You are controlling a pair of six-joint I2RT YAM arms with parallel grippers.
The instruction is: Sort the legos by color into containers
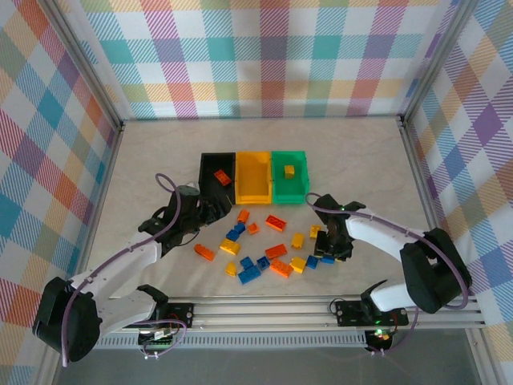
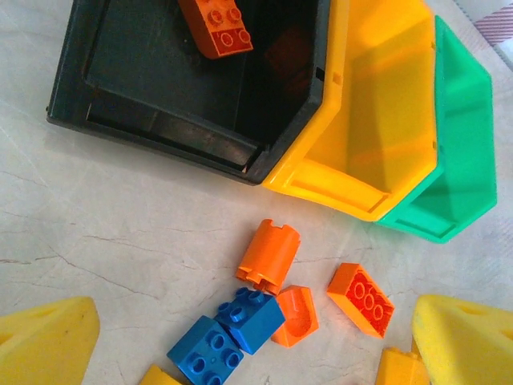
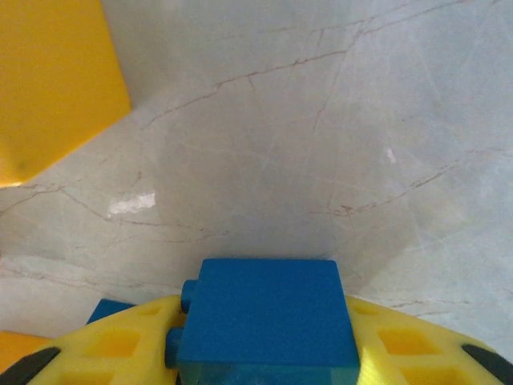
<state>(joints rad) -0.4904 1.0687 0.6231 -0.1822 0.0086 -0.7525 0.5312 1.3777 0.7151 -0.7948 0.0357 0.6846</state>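
Note:
The right gripper lifts and swings outward past the green container (image 1: pixel 298 186) next and releases the blue lego over the yellow container (image 1: pixel 253 178), since only that is empty.
My right gripper (image 3: pixel 264 353) is shut on a blue lego (image 3: pixel 268 313), its yellow fingers pressed to both sides just above the table. From above, that gripper (image 1: pixel 327 250) sits at the right end of the scattered legos (image 1: pixel 264 249), which are orange, blue and yellow. My left gripper (image 2: pixel 256 341) is open over an orange cylinder (image 2: pixel 269 255) and two blue legos (image 2: pixel 248 317), just in front of the black container (image 2: pixel 160 72). That container holds an orange lego (image 2: pixel 218 24). The yellow container (image 1: pixel 253 178) is bare inside. The green container (image 1: pixel 298 186) holds a yellow lego (image 1: pixel 289 170).
The three containers stand side by side behind the pile. A yellow lego (image 3: pixel 48 80) lies close ahead and left of my right gripper. Bare tabletop (image 1: pixel 361 160) stretches right of the green container. A metal rail (image 1: pixel 264 309) runs along the near edge.

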